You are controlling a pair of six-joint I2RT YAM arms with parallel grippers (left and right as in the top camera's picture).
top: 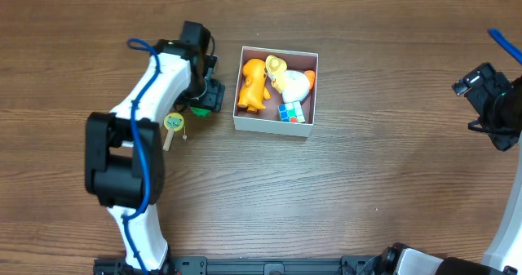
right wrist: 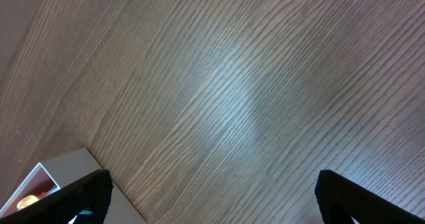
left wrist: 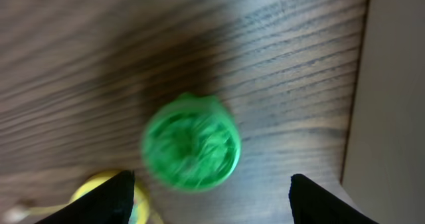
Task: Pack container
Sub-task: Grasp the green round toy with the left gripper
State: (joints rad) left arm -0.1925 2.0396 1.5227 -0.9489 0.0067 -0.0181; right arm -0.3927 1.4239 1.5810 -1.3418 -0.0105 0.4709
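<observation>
I will next lower the open fingers of my left gripper around the sides of the round green toy (top: 200, 111) (left wrist: 191, 141), clear of the container's side, as the toy lies on the wood below.
The container (top: 273, 125), a shallow white-walled box, sits at the table's middle back and holds an orange toy figure (top: 252, 85), a yellow-and-white duck toy (top: 290, 81) and a small colourful cube (top: 291, 111). My left gripper (top: 204, 98) is open just left of the box, over a round green toy (left wrist: 191, 141) that lies on the wood between its fingers, blurred in the left wrist view. A yellow round toy on a stick (top: 174, 125) lies just left of it and also shows in the left wrist view (left wrist: 99, 187). My right gripper (top: 489, 104) is open and empty at the far right.
The container's white wall (left wrist: 392, 104) fills the right edge of the left wrist view. A corner of the box (right wrist: 46, 181) shows at the lower left of the right wrist view. Bare wood table (top: 367, 193) lies between the box and the right arm.
</observation>
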